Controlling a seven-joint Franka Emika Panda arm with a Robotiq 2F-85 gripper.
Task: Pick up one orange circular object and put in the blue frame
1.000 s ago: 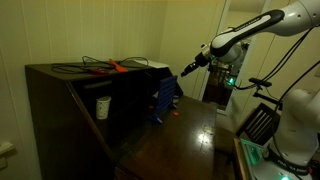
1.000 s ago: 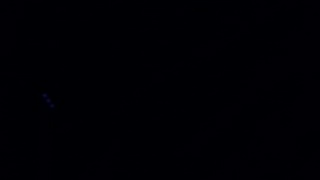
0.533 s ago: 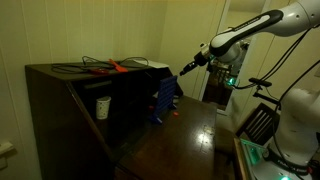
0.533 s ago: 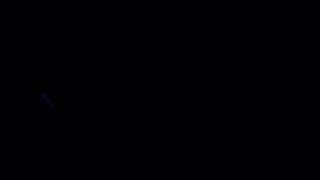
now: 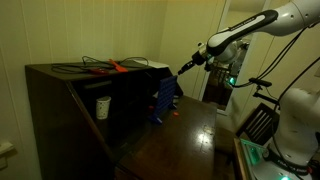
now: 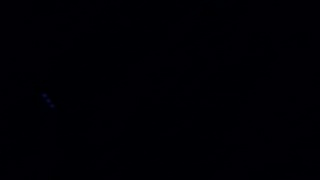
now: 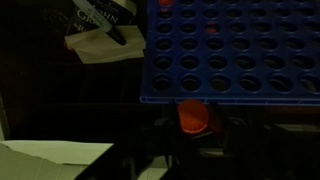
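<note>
My gripper should next bring the orange circular object down onto the blue frame's top edge just below and let go of it, because a column of holes lines up.
The blue frame stands upright on the dark table beside the cabinet. In the wrist view it is a blue grid of round holes, with orange discs showing in a couple of upper holes. My gripper hangs just above the frame's top edge. In the wrist view the gripper is shut on the orange circular object, which sits right at the frame's edge. One exterior view is black and shows nothing.
A dark wooden cabinet stands beside the frame, with a long orange-red tool and black cables on top and a white cup inside. A small orange piece lies on the table. Pale paper lies behind the frame.
My gripper has shifted very slightly over the frame's top edge, still holding the disc. Nothing else has moved.
</note>
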